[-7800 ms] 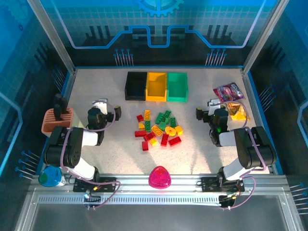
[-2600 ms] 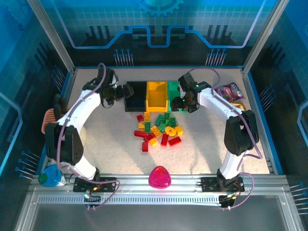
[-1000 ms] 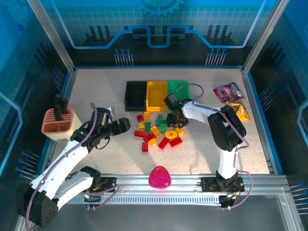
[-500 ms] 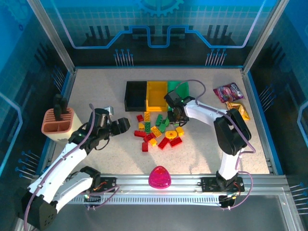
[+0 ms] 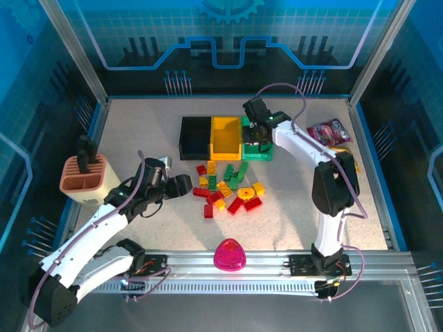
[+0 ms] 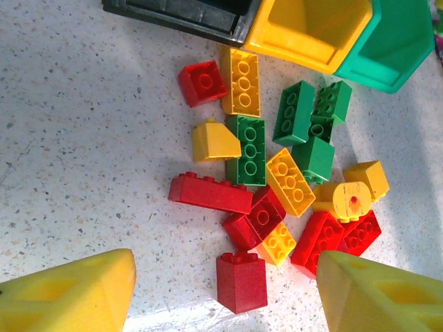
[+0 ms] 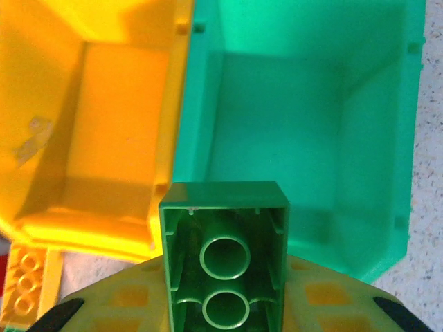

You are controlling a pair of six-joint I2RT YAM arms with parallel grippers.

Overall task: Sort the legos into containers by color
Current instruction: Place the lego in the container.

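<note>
The green lego matches the green container's color, so I should next move my right gripper slightly away from the yellow container, over the green container's bottom, and release it there.
The legos (image 5: 228,187) lie in a loose pile of red, yellow and green bricks in front of three containers: black (image 5: 195,137), yellow (image 5: 225,135) and green (image 5: 266,153). My right gripper (image 5: 257,131) hangs over the green container (image 7: 297,138), shut on a green lego (image 7: 225,256) seen from its hollow underside. My left gripper (image 5: 181,185) hovers well above the table at the pile's left edge, open. In the left wrist view a red brick (image 6: 242,280) stands between its yellow fingers (image 6: 69,294), touching neither.
A terracotta slotted holder (image 5: 82,176) stands at the left edge. Snack packets (image 5: 332,131) lie at the back right. A glossy pink dome (image 5: 230,254) sits near the front rail. The yellow container (image 7: 104,124) adjoins the green one on its left.
My right gripper shut on a green lego at the pile and carried it back over the green container. My left gripper edged closer to the pile and its jaws narrowed somewhat.
</note>
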